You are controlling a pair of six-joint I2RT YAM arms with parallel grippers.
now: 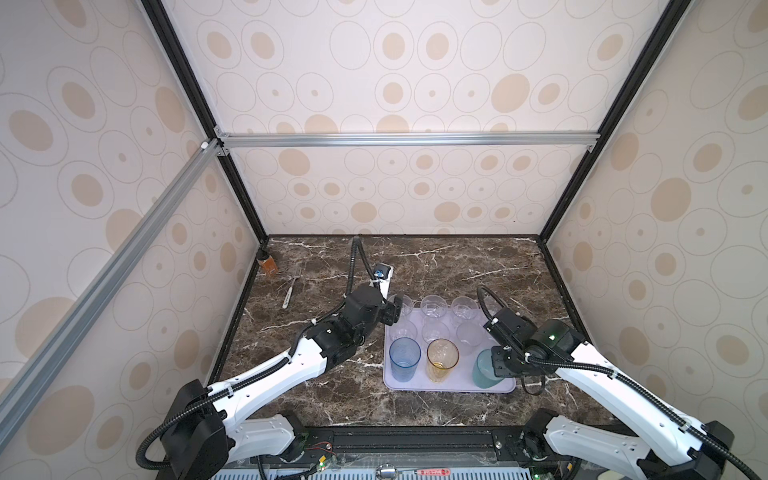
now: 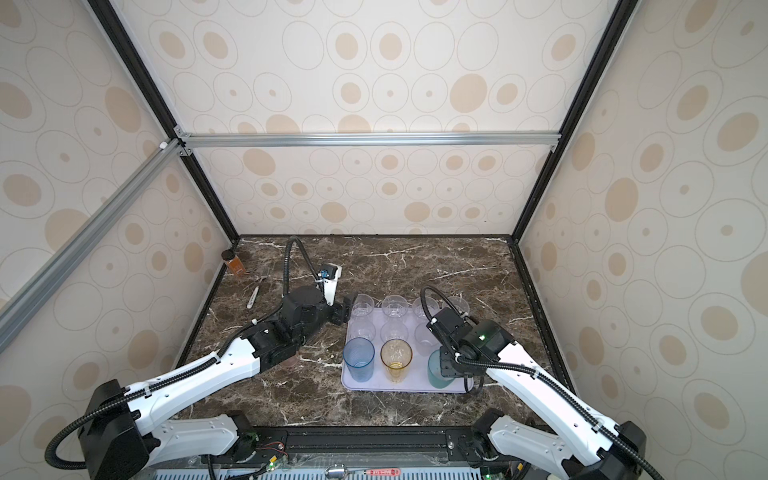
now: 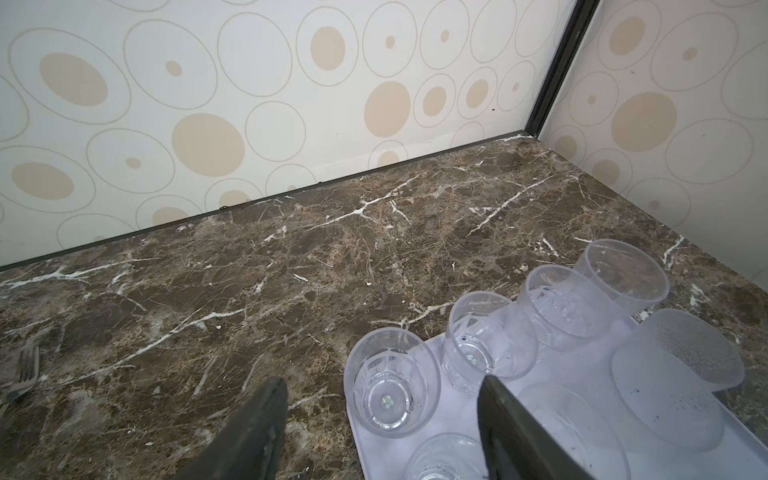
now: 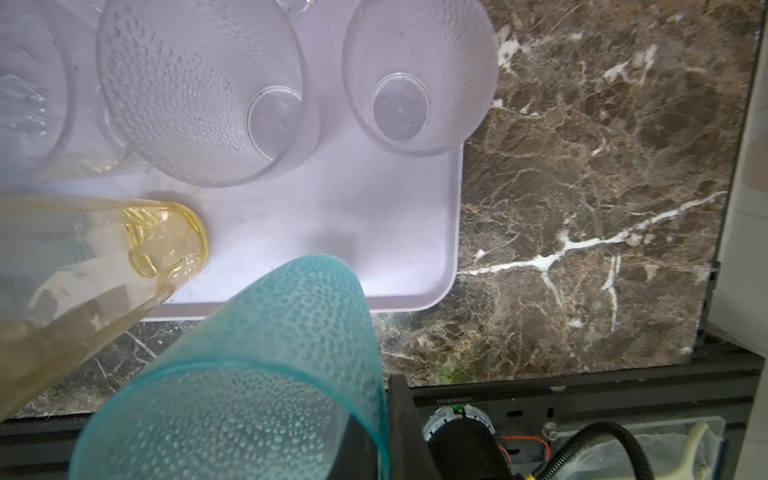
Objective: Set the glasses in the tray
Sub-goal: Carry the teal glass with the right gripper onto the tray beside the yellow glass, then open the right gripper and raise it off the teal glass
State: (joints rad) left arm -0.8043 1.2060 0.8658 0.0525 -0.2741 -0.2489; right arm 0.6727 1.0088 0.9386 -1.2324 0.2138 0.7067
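The bare bottom of the tray between the teal glass and the amber glass is below my right gripper, so my gripper needs to go down, move toward the amber glass and let go of the teal glass's rim.
The lavender tray [image 1: 415, 386] lies right of the table's middle. Several glasses stand in it. Clear ones [image 1: 434, 307] fill the back rows. A blue-grey one [image 1: 404, 359] and an amber one [image 1: 442, 360] stand in front. Two frosted ones [image 4: 199, 91] stand at the right side. My right gripper [image 4: 380, 399] is shut on the rim of the teal glass [image 4: 291, 332], one finger inside and one outside, with its base over the tray's front right part. My left gripper [image 3: 382, 386] is open at the tray's back left corner. A clear glass [image 3: 390, 382] shows between its fingers, untouched.
A small amber bottle [image 1: 268, 264] with a dark cap stands in the back left corner of the marble table. A fork [image 1: 290, 291] lies near it. Patterned walls close the table in at the back and on both sides.
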